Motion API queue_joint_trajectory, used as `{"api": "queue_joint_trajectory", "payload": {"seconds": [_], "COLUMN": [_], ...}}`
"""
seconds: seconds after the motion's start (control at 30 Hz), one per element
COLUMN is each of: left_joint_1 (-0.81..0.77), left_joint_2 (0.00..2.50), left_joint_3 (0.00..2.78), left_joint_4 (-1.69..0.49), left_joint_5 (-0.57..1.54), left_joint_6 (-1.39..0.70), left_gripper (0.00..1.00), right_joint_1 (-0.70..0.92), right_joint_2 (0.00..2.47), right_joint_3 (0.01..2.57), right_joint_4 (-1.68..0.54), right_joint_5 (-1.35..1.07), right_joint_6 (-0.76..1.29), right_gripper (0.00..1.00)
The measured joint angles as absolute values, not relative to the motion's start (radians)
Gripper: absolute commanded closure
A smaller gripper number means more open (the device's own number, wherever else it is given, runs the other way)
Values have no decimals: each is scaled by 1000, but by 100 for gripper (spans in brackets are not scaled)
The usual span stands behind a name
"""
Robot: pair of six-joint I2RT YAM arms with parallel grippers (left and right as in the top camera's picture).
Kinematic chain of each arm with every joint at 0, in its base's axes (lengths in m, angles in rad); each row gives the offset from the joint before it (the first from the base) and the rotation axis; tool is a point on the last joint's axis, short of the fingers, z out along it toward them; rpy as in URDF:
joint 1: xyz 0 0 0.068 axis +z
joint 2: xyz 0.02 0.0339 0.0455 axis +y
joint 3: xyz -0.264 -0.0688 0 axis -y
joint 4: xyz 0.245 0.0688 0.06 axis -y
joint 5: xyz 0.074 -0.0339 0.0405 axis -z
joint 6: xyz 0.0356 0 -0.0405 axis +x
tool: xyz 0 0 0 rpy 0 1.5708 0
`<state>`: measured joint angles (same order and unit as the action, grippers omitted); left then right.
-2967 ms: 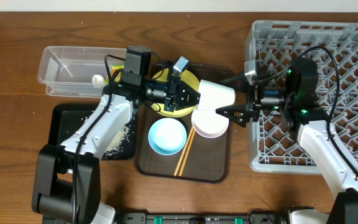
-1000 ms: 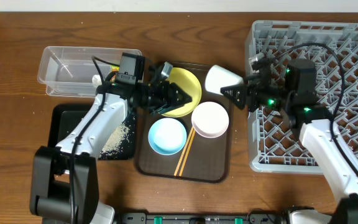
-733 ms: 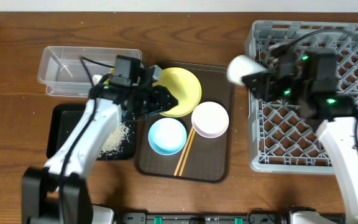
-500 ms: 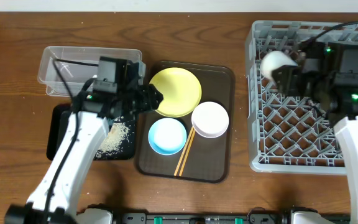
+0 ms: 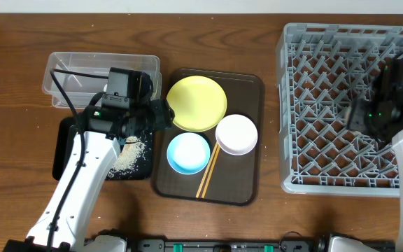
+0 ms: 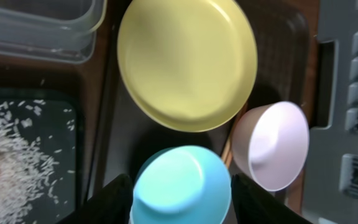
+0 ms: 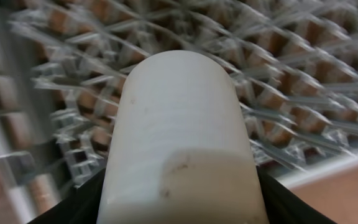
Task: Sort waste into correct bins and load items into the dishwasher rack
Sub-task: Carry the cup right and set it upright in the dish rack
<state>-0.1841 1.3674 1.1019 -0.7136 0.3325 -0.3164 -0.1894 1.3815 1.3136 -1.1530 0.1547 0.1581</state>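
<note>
I should lower the white cup with my right gripper next and bring it back toward the near edge of the grey dishwasher rack (image 5: pixel 350 168) (image 7: pixel 288 149).
My left gripper (image 5: pixel 161 115) hovers open over the left edge of the brown serving tray, holding nothing. In the left wrist view its fingers (image 6: pixel 107 202) frame the light blue bowl (image 6: pixel 182 185) far below. On that tray lie the yellow-green plate (image 5: pixel 196 103), the white bowl (image 5: pixel 236 134), the light blue bowl (image 5: pixel 189 153) and the chopsticks (image 5: pixel 207 178). My right gripper (image 7: pixel 179 208) is shut on the white cup (image 7: pixel 179 130) above the grey dishwasher rack (image 5: pixel 327 168). Rice crumbs (image 5: pixel 128 157) lie in the black tray (image 5: pixel 65 150). The wrapper is hidden.
The clear tub (image 5: pixel 82 73) stands behind the black tray, partly under my left arm. The brown serving tray (image 5: pixel 247 185) sits between the bins and the rack. The rack's upright pegs (image 7: pixel 291 87) fill the space beneath the cup. Bare wooden table surrounds everything.
My right arm has carried the white cup from above the serving tray rightward over the rack. My left gripper has pulled back left from the plate and its jaws have widened.
</note>
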Motion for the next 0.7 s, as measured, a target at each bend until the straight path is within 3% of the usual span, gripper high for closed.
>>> {"api": "queue_joint_trajectory", "payload": {"seconds": [0.27,0.6,0.67,0.7], "left_joint_1": [-184,-184,-184,-184], "left_joint_2": [1367,1367,1367,1367], "left_joint_3": [1102,1102,1102,1102], "left_joint_4": [-719,-735,-737,-738], "left_joint_5": [315,311,311,311], "left_joint_6": [-316,-316,-316,-316], "left_gripper": [46,46,46,46], "right_joint_1": [-316,-330,-330,-330], "right_joint_2": [1392,1535,1568,1584], "right_joint_3": [1314,1314,1314,1314], "right_joint_4": [-1178,-1238,-1238,-1238], "right_joint_5": [178,144,144,144], "right_joint_6": [175,176,176,176], "right_gripper": [98,94,91,82]}}
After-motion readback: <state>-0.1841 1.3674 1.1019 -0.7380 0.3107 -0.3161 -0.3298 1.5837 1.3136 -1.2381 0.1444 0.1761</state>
